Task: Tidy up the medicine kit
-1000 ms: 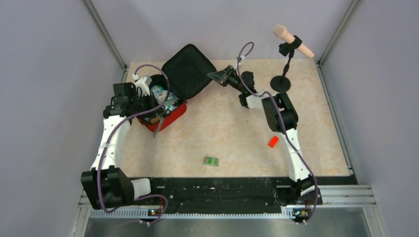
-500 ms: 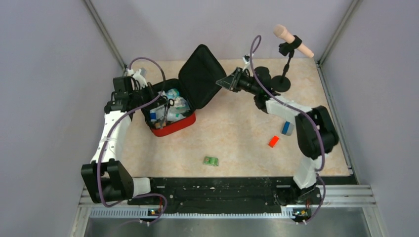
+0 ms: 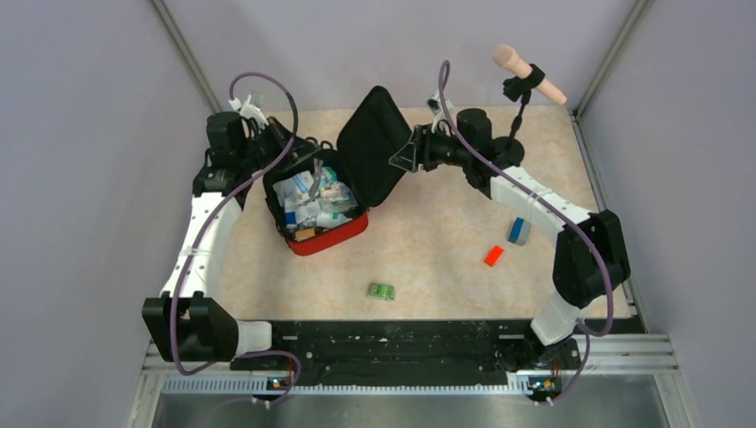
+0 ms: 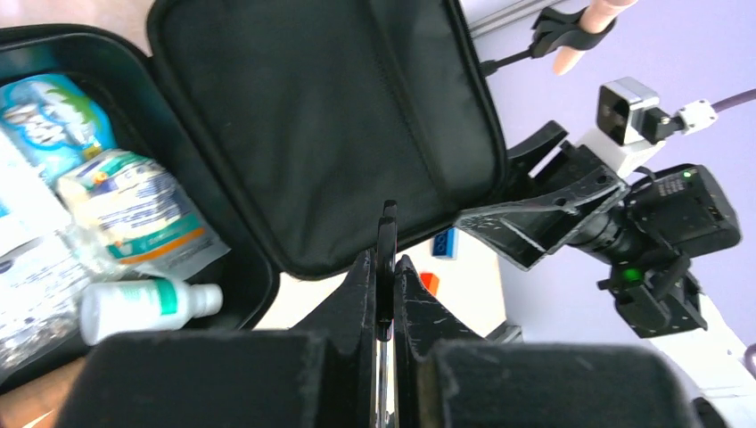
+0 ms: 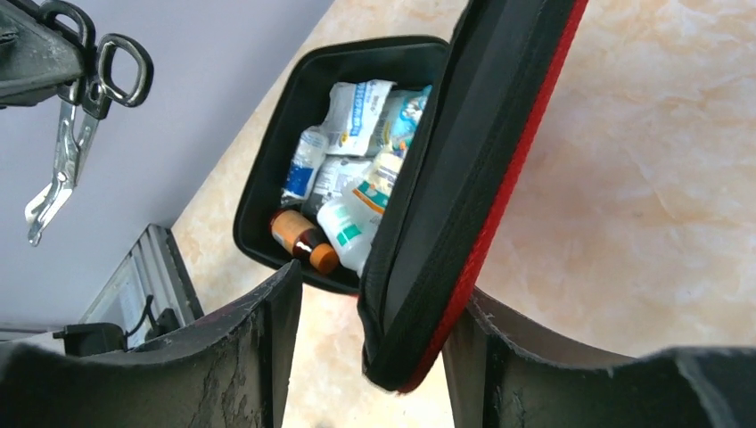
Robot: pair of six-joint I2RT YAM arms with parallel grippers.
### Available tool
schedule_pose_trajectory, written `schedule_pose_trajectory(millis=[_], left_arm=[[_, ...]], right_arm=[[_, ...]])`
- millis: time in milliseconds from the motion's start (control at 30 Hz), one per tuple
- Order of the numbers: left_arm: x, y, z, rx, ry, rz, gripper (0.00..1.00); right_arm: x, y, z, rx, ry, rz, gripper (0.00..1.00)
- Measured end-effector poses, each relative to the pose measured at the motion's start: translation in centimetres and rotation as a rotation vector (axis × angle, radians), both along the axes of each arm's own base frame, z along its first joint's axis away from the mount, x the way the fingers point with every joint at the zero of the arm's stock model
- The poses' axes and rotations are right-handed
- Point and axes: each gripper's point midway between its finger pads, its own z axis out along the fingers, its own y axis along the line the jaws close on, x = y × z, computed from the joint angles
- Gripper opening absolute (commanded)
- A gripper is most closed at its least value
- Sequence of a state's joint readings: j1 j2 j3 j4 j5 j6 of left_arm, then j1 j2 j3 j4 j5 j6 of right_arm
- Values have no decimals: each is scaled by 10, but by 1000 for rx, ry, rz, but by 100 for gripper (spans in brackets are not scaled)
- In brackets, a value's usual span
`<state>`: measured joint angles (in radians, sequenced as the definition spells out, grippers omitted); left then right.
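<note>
The scissors in my left gripper go down at the band across the lid's black lining (image 3: pixel 381 131) (image 4: pixel 406 98) next for release there, since the case below is already packed.
The medicine kit (image 3: pixel 332 237), a red zippered case with black lining, lies open at the far left, packed with packets and bottles. Its lid (image 3: pixel 370 147) stands partly raised, leaning well back to the right. My right gripper (image 3: pixel 406 157) is open, and its fingers straddle the lid's free edge (image 5: pixel 419 294). The red outer side lies against one finger, with a gap on the black side. My left gripper (image 4: pixel 385 260) hovers over the case's far left corner. It is shut on the black handle of a pair of scissors (image 5: pixel 67 147), whose blades hang down.
A green packet (image 3: pixel 381 291) lies near the front centre. A small red block (image 3: pixel 493 256) and a blue block (image 3: pixel 518 231) sit at the right, under my right arm. A microphone on a stand (image 3: pixel 528 74) occupies the far right corner. Grey walls close three sides.
The lid swung up somewhat but still leans back, and the case shifted right. My right gripper went from shut on the lid to open. My left gripper moved farther back with the scissors.
</note>
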<state>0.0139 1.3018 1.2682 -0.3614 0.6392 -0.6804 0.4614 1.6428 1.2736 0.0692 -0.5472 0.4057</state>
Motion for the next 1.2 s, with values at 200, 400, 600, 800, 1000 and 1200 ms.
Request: schedule_pose_trajectory(millis=[200,400,600,800,1000,1200], left_arm=[[18,-7,7,-69,10,20,0],[40,-17,22,-86,14,51,0],[59,-29,50,-140,4,100,0],[70,-36,36,-158,87,155,0],[76,-28,-2,-138,228,241,0],[81,-29,-16,-128,265,255,0]], right_arm=[[13,18,11,24,-7,44,54],[10,31,18,52,-6,69,56],[-2,49,28,84,-12,110,67],[-21,69,32,100,-7,156,99],[-26,75,38,119,-5,173,99],[-35,82,45,144,-18,218,99]])
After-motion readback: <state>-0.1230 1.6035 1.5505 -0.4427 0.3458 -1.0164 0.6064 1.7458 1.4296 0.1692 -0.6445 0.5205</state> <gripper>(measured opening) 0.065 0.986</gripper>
